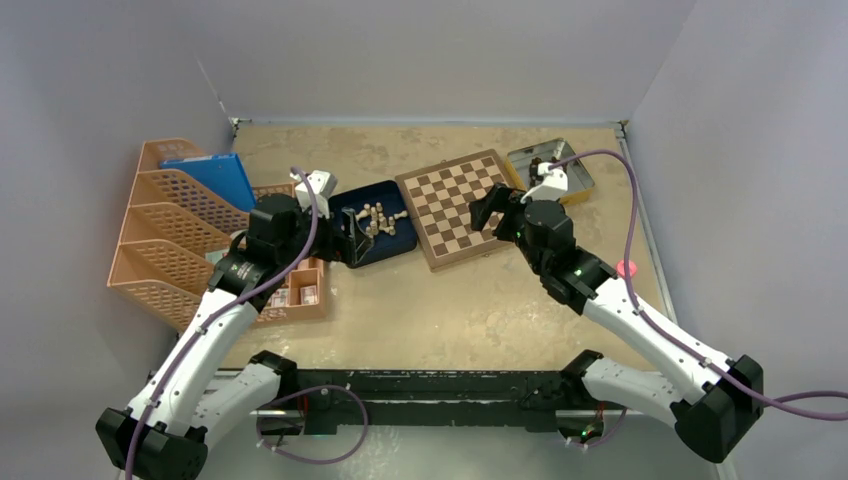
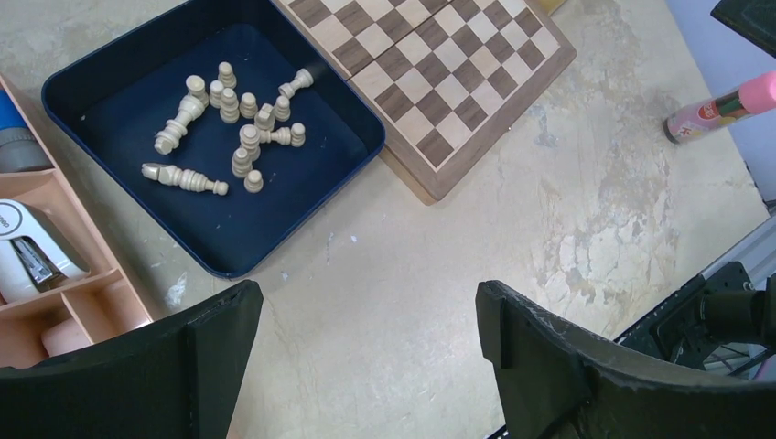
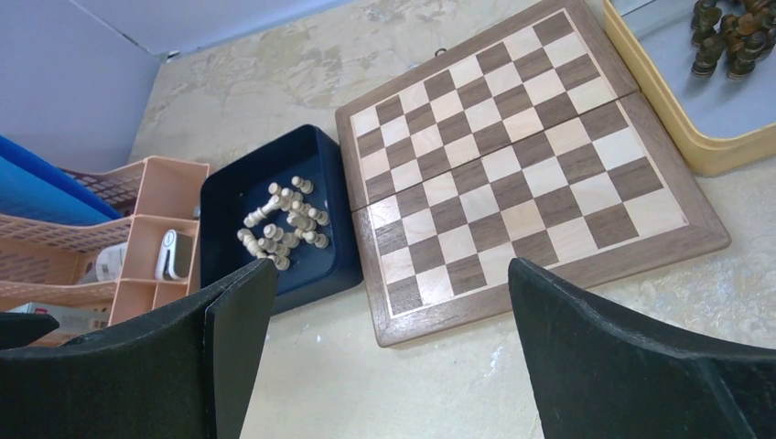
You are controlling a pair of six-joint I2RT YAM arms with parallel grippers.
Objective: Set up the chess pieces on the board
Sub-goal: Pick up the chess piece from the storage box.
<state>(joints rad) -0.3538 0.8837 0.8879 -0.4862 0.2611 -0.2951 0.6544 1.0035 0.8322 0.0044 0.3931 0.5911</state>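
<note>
The board is empty, so my right gripper will next move outward, rightward in the top view, then down onto the dark brown pieces in the metal tin.
The wooden chessboard [image 1: 460,208] lies at mid-table with no pieces on it; it also shows in the left wrist view [image 2: 439,64] and the right wrist view [image 3: 522,174]. Several cream chess pieces [image 2: 238,128] lie in a dark blue tray [image 2: 293,206] left of the board. Several dark brown chess pieces [image 3: 732,32] sit in a metal tin [image 3: 657,101] right of the board. My left gripper [image 2: 366,302] is open and empty above the table by the tray's near edge. My right gripper [image 3: 389,274] is open and empty above the board's near corner.
Orange file racks [image 1: 170,230] with a blue folder [image 1: 210,180] stand at the left. An orange desk organiser holding a stapler [image 2: 27,256] sits beside the tray. A pink-capped stick [image 2: 723,108] stands at the right, near the table edge.
</note>
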